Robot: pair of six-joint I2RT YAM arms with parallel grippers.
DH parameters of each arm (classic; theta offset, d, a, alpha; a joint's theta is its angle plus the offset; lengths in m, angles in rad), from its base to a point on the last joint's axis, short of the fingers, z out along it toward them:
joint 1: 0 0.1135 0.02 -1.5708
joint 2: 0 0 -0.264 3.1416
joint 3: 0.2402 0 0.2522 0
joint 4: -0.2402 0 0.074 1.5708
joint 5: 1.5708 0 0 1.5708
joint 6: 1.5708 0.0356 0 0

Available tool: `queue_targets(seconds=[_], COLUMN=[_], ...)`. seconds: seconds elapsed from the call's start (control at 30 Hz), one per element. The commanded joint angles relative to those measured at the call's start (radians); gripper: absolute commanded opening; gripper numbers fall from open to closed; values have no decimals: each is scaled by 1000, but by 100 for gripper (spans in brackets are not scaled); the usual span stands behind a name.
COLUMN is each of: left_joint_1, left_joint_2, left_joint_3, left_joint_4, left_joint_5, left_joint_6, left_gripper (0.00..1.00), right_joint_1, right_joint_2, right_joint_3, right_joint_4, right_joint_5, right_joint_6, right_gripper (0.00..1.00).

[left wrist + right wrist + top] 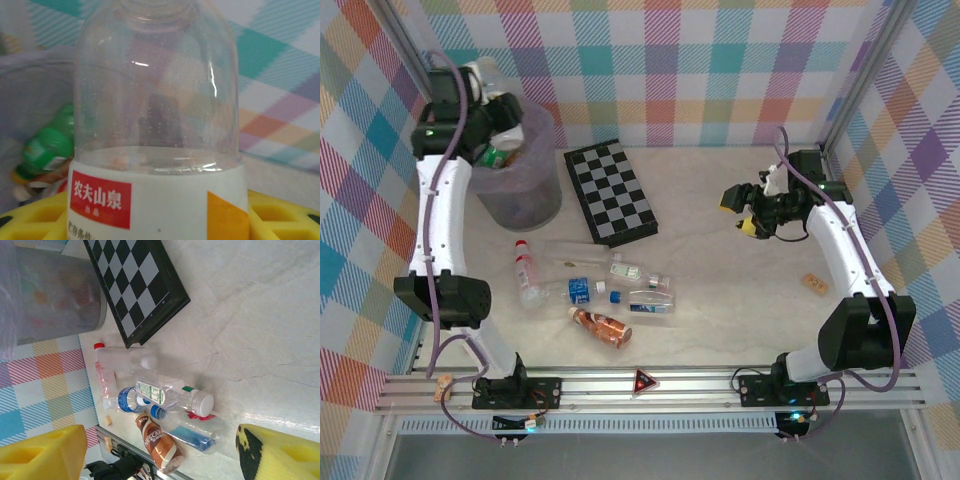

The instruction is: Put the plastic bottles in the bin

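Observation:
The lilac-lined opening is below my left gripper. My left gripper will next tip the neck of the bottle down into the bin (pixel 528 196) and then let go of the bottle.
My left gripper (pixel 506 128) hangs over the bin (pixel 528 196), shut on a clear plastic bottle (pixel 155 120) with a white label carrying a red and an orange mark. Its yellow fingers (pixel 282 216) flank the label. A green bottle (pixel 47 150) lies inside the bin's lilac liner (pixel 30 90). Several bottles lie on the table: a red-capped clear one (pixel 525 270), a blue-labelled one (pixel 582 290), a brown one (pixel 602 327) and a white-capped one (pixel 175 397). My right gripper (pixel 750 212) hovers open and empty over the table's right side.
A black-and-white chequered board (pixel 612 192) lies beside the bin, just behind the bottles. A small wooden block (pixel 814 284) sits at the right of the table. Checked walls close in the back and both sides.

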Motion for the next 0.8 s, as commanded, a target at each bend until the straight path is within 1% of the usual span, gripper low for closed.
queue_targets(seconds=[0.0, 0.07, 0.2, 0.37, 0.5, 0.57, 0.63, 0.7, 0.77], left_joint_1=[85, 112, 115, 115, 114, 115, 115, 115, 115], left_joint_2=[34, 74, 182, 228, 240, 238, 236, 232, 227], left_joint_3=[49, 79, 190, 176, 144, 120, 98, 84, 74], left_joint_4=[45, 14, -126, -180, -199, -199, -199, -198, -193], left_joint_5=[63, 76, 65, -10, -32, -32, -26, -25, -23], left_joint_6=[-48, -38, 65, 114, 147, 159, 171, 176, 177], left_gripper=[34, 34, 35, 36, 40, 49, 64, 74, 79], right_joint_1=[5, 6, 6, 6, 5, 5, 6, 5, 5], right_joint_2=[-23, -21, -11, -8, -5, -1, 5, 9, 11], right_joint_3=[-7, -11, -15, -25, -43, -50, -54, -54, -53], right_joint_4=[-4, 1, 9, 20, 32, 37, 41, 45, 47], right_joint_5=[-18, -19, -30, -31, -38, -38, -43, -46, -48], right_joint_6=[-30, -30, -27, -27, -27, -27, -28, -27, -27], right_gripper=[78, 78, 78, 78, 78, 78, 78, 78, 78])
